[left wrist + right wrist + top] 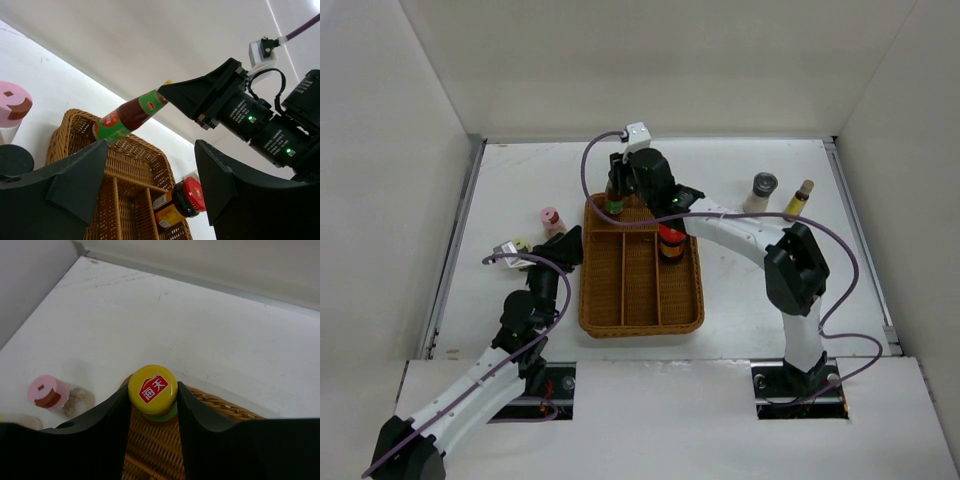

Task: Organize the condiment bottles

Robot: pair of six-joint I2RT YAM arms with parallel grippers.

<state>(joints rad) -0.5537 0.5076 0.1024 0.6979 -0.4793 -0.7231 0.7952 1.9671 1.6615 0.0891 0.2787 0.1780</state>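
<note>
The tilted bottle should next go down and slightly back into the tray's far section (159, 434) with my right gripper, which will then let go of the bottle's yellow cap (152, 388). That section is empty.
My right gripper (152, 396) is shut on the yellow cap (152, 388) of a red-sauce bottle with a green label (614, 203) (127, 116). It holds the bottle, tilted, over the far left corner of the wicker tray (620, 322). A red-capped jar (670, 242) (183, 202) stands in the tray's right compartment. A pink-capped jar (551, 218) (48, 393) and a pale-yellow-capped one (521, 245) sit on the table left of the tray. My left gripper (565, 247) (152, 185) hangs open beside the tray's left edge, with nothing between its fingers.
A grey-capped jar (761, 190) and a slim tan-capped bottle (800, 197) stand on the table at the far right. White walls close in the table on three sides. The tray's near left and near middle compartments hold nothing.
</note>
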